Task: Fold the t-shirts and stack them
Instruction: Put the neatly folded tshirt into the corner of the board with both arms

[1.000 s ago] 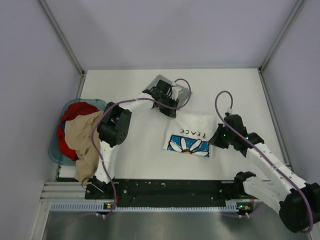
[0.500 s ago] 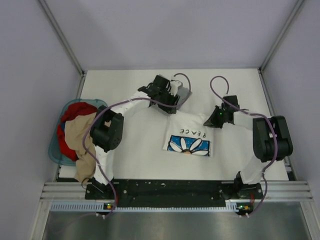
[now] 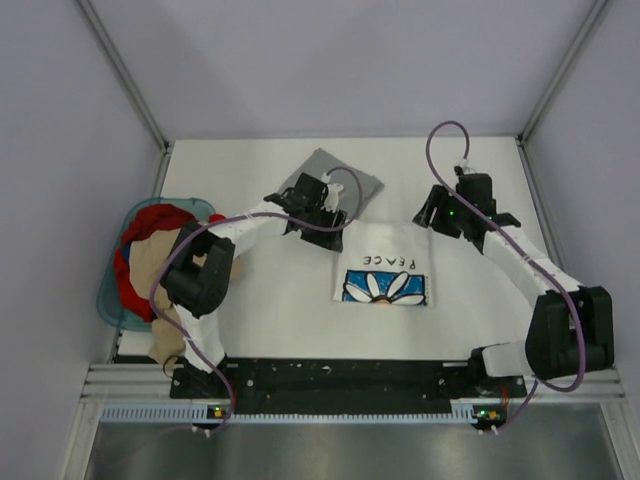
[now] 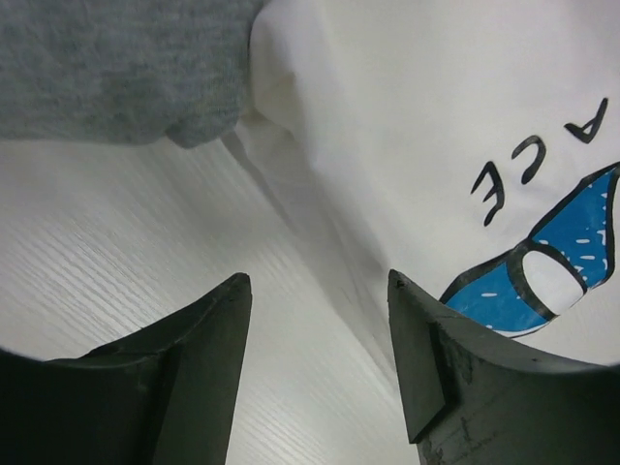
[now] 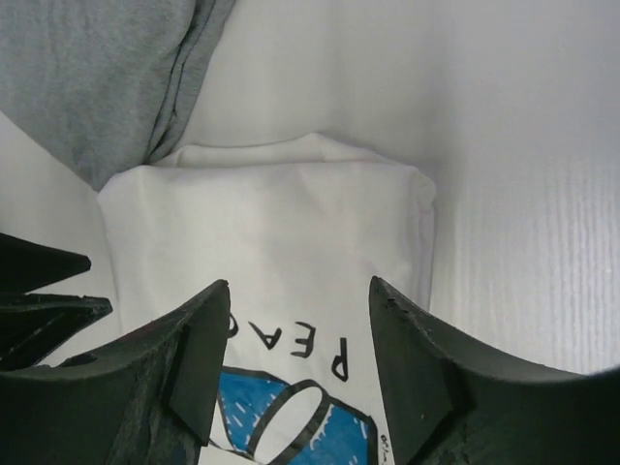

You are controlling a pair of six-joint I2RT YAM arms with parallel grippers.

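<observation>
My right gripper will move down onto the white tee's side edge by its far corner (image 3: 430, 241) (image 5: 417, 237) and close there, because that edge is below my open, empty right gripper.
The white t-shirt (image 3: 385, 270) lies folded on the table, its blue daisy print and dark lettering facing up. Behind it and to the left lies the folded grey t-shirt (image 3: 340, 178). My left gripper (image 3: 322, 220) hangs open over the white tee's left back corner, where white cloth (image 4: 426, 107) meets grey (image 4: 107, 68). Nothing sits between its jaws (image 4: 318, 281). My right gripper (image 3: 430, 215) is open above the white tee's back right corner, looking down on that tee (image 5: 291, 208), and holds nothing (image 5: 298, 286).
A teal basket (image 3: 108, 300) at the table's left edge holds red and tan clothes (image 3: 160, 260); the tan one hangs over its near rim. Grey side walls close in the table. The left fingers (image 5: 39, 291) show at the left of the right wrist view.
My right gripper went from shut to open, let go of the white tee and swung toward the back. My left gripper opened wider and drew left, off the grey tee. The white tee shifted slightly right.
</observation>
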